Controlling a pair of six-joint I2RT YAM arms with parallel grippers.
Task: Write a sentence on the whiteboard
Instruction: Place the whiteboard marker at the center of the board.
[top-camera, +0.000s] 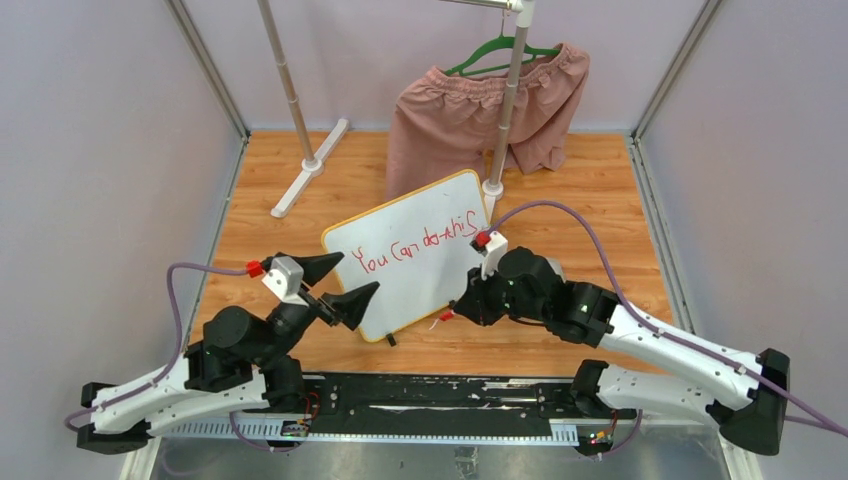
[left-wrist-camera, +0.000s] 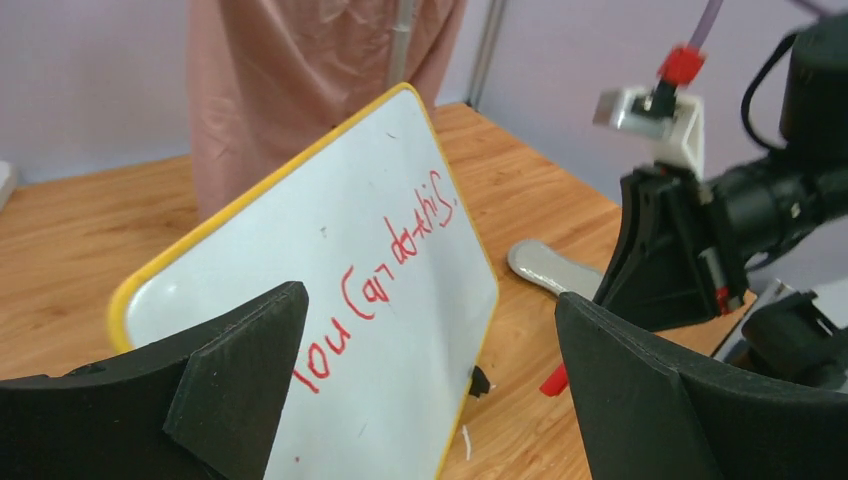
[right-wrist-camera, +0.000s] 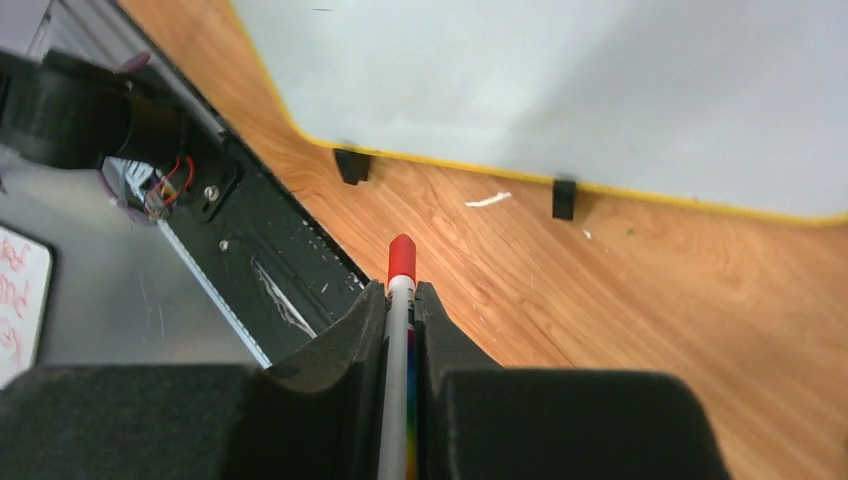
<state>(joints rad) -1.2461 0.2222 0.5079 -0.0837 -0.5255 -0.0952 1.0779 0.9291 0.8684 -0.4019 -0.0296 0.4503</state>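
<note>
I will move my right gripper down away from the whiteboard (top-camera: 425, 290) and let go of the marker on the bare wood below, because the red sentence is finished.
The whiteboard (top-camera: 425, 290), yellow-framed, lies tilted on the wooden table. The sentence (top-camera: 418, 243) in red reads roughly "You can do this" across it. My left gripper (top-camera: 358, 276) is open and empty at the board's near left edge; its view shows the whiteboard (left-wrist-camera: 300, 240) and the sentence (left-wrist-camera: 385, 265) between its fingers (left-wrist-camera: 250, 350). My right gripper (top-camera: 462, 305) is shut on a white marker (right-wrist-camera: 400, 310) with a red end (right-wrist-camera: 401, 258), held just off the board's near right edge (right-wrist-camera: 560, 90), not touching it. The red end also shows in the left wrist view (left-wrist-camera: 553, 380).
Pink shorts (top-camera: 480, 115) hang on a green hanger from a rack whose poles (top-camera: 508, 110) and feet (top-camera: 310, 168) stand behind the board. A black rail (top-camera: 430, 395) runs along the near edge. Walls enclose the table. A small white scrap (right-wrist-camera: 488, 200) lies by the board's black feet (right-wrist-camera: 563, 198).
</note>
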